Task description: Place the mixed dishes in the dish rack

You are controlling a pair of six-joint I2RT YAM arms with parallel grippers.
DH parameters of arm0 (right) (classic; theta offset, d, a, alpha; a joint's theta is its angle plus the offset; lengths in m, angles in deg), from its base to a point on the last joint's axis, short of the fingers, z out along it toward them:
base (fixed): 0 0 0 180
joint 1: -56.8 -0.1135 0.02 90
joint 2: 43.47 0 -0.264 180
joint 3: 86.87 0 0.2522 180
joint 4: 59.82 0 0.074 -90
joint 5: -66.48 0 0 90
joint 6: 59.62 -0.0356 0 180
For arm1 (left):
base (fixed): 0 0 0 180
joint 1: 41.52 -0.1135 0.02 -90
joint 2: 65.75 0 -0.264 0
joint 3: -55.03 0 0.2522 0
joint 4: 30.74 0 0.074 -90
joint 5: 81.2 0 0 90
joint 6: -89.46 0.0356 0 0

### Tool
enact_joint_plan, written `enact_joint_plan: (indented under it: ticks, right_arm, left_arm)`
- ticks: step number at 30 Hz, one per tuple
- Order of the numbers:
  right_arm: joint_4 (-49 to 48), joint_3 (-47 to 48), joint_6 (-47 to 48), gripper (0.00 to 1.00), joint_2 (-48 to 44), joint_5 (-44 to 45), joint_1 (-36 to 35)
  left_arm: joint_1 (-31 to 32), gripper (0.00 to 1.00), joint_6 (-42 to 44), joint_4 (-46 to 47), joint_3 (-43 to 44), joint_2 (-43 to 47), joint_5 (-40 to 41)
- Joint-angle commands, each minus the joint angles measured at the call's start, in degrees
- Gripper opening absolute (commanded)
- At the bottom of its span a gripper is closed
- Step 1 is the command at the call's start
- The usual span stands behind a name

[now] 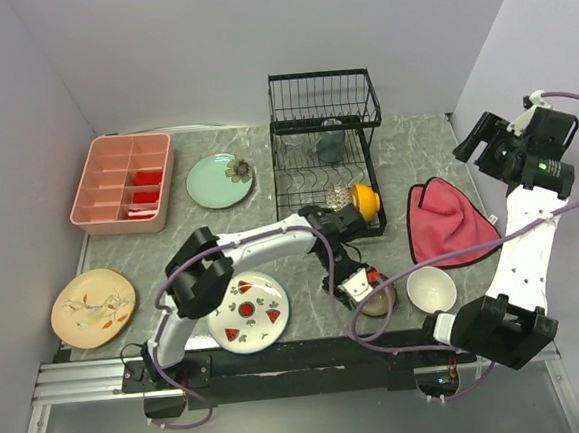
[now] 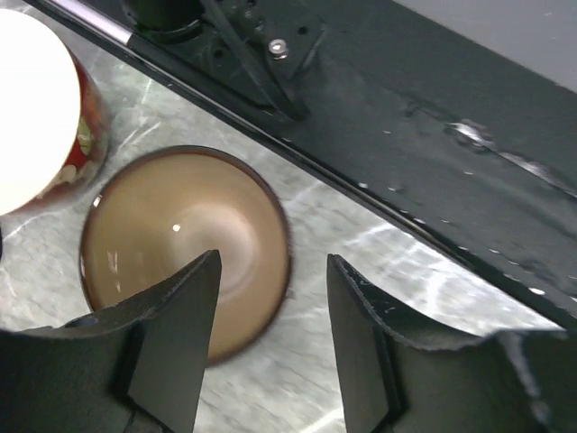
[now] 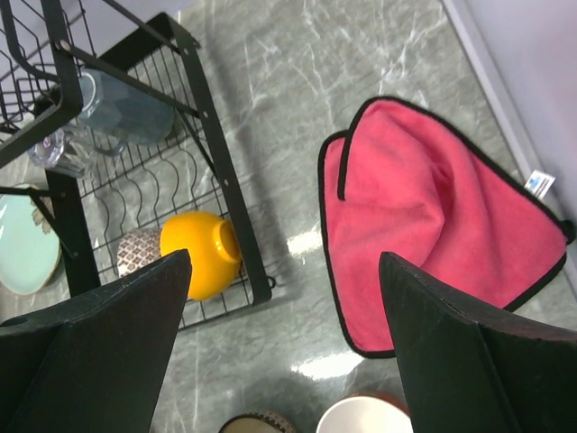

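Note:
Next, my left gripper lowers straight to the brown bowl's rim, on the side away from the white bowl. That part of the rim lies below its open fingers.
A brown bowl [image 2: 171, 234] stands on the table by the near rail, beside a white bowl [image 2: 32, 108] with a red patterned outside. My left gripper [image 2: 273, 271] hovers open over the brown bowl's rim, one finger above its inside, the other over bare table. In the top view that gripper [image 1: 366, 293] is low over the brown bowl [image 1: 381, 304]. The dish rack [image 1: 325, 154] holds an orange bowl [image 1: 365, 199], a patterned bowl [image 1: 340, 196] and glassware [image 3: 122, 113]. My right gripper [image 3: 284, 271] hangs open high above the table, holding nothing.
A mint floral plate [image 1: 219, 180], a watermelon-print plate [image 1: 248, 313] and a tan plate [image 1: 93, 307] lie left of the rack. A pink compartment tray [image 1: 121, 184] sits at the back left. A red cloth [image 1: 450, 219] lies right of the rack. The white bowl [image 1: 431, 289] sits below the cloth.

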Motion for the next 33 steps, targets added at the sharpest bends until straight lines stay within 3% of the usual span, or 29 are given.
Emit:
enact_joint_plan:
  ticks: [1,5,10,23,30,31,33]
  right_arm:
    - [-0.4,-0.9,-0.2,0.92,-1.7,-2.5,1.4]
    - [-1.0,-1.0,-1.3,0.92,-1.7,-4.1,2.4]
    - [-1.5,-0.5,-2.3,0.92,-1.2,-5.6,2.9]
    - [-2.6,-2.1,-8.2,0.91,0.8,-9.6,5.8]
    - [-2.3,-0.7,-8.2,0.91,2.0,-8.8,6.5]
    - [-2.2,-0.5,-8.1,0.91,2.5,-8.6,6.6]
    - [-1.5,0.7,-7.7,0.91,3.0,-8.3,6.7]
  left_arm:
    - [1.2,0.55,-0.8,-0.8,4.8,-3.3,1.4]
    - [2.0,0.47,-0.9,-2.3,6.2,-5.2,0.7]
    - [2.6,0.43,-0.5,-4.6,6.7,-6.2,1.1]
    - [3.7,0.29,-0.4,-2.4,6.6,-6.1,10.0]
    - [2.9,0.09,0.9,-5.8,9.0,-6.5,12.8]
    - [2.5,0.02,3.2,-6.7,9.4,-6.3,12.7]
    - [1.1,0.01,5.1,-9.9,10.9,-5.8,12.6]
